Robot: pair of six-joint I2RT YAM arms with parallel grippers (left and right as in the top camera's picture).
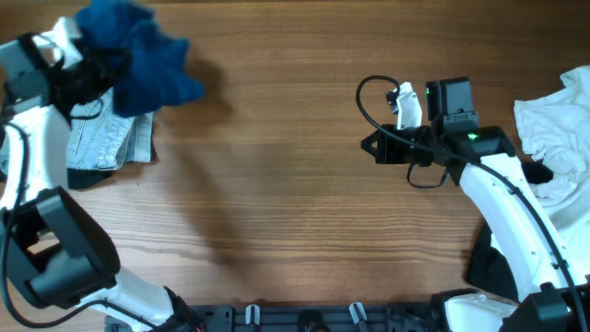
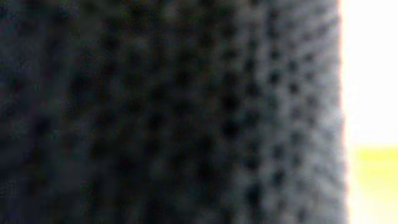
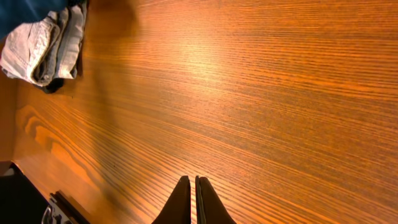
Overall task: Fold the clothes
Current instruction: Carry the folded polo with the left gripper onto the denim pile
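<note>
The loose end of the blue shirt still hangs past the stack. My left gripper needs to move back and down over the pale denim stack [image 1: 96,140] next and let go of the shirt.
The clothes include a deep-blue shirt [image 1: 138,55] that is bunched up at the table's far left corner, and a strip of it shows in the right wrist view [image 3: 25,9]. My left gripper [image 1: 101,66] is buried in its left side and shut on the fabric, its fingertips hidden. Dark, blurred weave [image 2: 174,112] fills the left wrist view. My right gripper [image 1: 373,146] hovers over bare wood right of centre. It is shut [image 3: 194,180] with nothing between its fingers.
A folded stack of pale denim [image 1: 106,138] lies under and beside the blue shirt, also seen from the right wrist [image 3: 43,46]. A crumpled white garment [image 1: 553,120] sits at the right edge. The wooden table [image 1: 277,184] stretches between the arms.
</note>
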